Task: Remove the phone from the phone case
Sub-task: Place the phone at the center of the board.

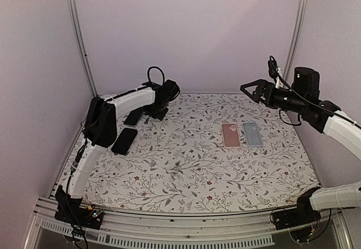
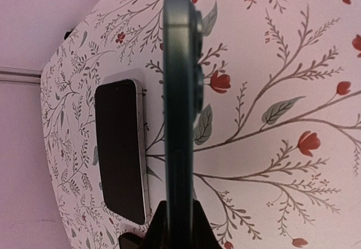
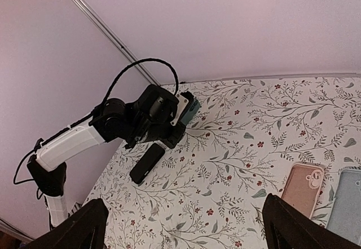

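My left gripper lowers the teal phone (image 2: 179, 91) a little next, onto a bare patch of the floral table beside the closer black phone.
My left gripper (image 2: 178, 205) is shut on a teal phone (image 2: 179, 91), held edge-on just above the floral table with its camera bump facing right. In the top view this gripper (image 1: 159, 111) is at the back left. A light blue phone case (image 1: 252, 134) and a pink case (image 1: 229, 134) lie flat side by side right of centre. My right gripper (image 1: 249, 87) hangs open and empty high above the back right, well clear of both cases. From the right wrist I see the teal phone (image 3: 192, 108) in the left gripper, plus the pink case (image 3: 303, 185) and blue case (image 3: 345, 199).
Two black phones lie at the left: one (image 1: 133, 116) right beside the left gripper, one (image 1: 124, 141) nearer the front. The closer one also shows as a black phone (image 2: 119, 153) in the left wrist view. Pale walls and metal posts enclose the table (image 1: 186, 176).
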Controlling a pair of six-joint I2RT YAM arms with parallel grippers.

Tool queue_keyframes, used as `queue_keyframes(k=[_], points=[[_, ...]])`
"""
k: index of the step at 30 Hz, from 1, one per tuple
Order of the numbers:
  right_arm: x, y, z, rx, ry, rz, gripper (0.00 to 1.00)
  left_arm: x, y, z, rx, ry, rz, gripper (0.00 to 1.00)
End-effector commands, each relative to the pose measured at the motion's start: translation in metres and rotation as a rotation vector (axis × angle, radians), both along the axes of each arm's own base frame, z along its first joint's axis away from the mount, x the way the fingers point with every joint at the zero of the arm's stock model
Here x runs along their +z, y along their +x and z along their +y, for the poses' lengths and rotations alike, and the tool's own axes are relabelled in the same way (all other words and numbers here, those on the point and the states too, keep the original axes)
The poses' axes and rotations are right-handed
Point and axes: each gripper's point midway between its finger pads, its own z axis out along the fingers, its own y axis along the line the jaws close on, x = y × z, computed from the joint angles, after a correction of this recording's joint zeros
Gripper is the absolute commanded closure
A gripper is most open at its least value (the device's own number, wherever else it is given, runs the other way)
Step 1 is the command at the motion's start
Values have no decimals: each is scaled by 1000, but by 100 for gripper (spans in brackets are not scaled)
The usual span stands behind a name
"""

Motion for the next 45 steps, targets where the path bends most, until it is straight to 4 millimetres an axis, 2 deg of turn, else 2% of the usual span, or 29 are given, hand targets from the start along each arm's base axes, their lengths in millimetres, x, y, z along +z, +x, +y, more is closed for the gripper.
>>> queue_keyframes(k=[1,10,23,29,41,45], points=[[3,-7,5,26,11,-12,1,8,10,15,30,73,-34,95],[-1,-7,12,42,25,8,1,-7,10,20,28,113,1,90],[-3,-10,19,70,33,19,1,-16,11,13,11,36,33,69],[-4,-10,19,69,34,26,1,-17,15,8,2,-24,36,65],[-10,-14,15,51,28,53,1,-8,18,1,-1,-135,29,63],[-11,-15,14,44,32,54,1,2,15,-3,-5,-185,17,63]])
